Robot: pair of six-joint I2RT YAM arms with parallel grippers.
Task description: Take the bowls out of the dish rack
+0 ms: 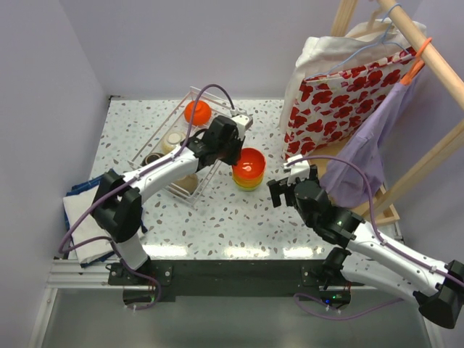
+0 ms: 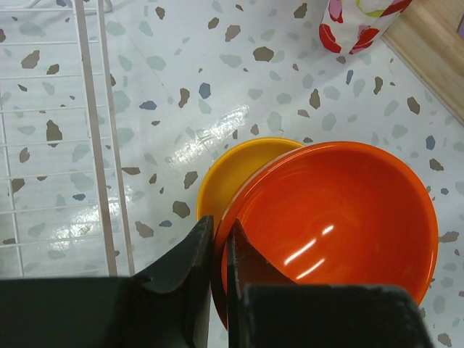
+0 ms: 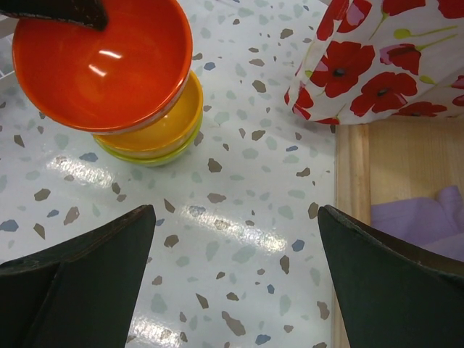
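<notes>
Next, my left gripper lowers the top orange-red bowl, still tilted, until it nests inside, and releases its rim. The yellow-orange bowl (image 1: 248, 182) (image 2: 235, 168) is below my left gripper, under that top bowl.
The white wire dish rack (image 1: 168, 123) stands at the back left, and its wires show in the left wrist view (image 2: 101, 130). It holds an orange-red bowl (image 1: 196, 111), a cream bowl (image 1: 172, 141), a dark brown bowl (image 1: 152, 158) and a tan bowl (image 1: 187, 183). Right of it is a stack: a lime green bowl (image 3: 156, 156), a yellow-orange bowl (image 3: 170, 123) and, tilted on top, a second orange-red bowl (image 1: 249, 161). My left gripper (image 2: 217, 239) is shut on the rim of that top bowl (image 2: 333, 217). My right gripper (image 3: 235, 225) is open and empty, right of the stack.
A red poppy-print cloth (image 1: 348, 98) hangs from a wooden clothes rack (image 1: 420, 43) at the right, with a purple garment (image 1: 370, 152) hanging over its wooden base (image 3: 391, 181). Folded cloths (image 1: 83, 210) lie at the left edge.
</notes>
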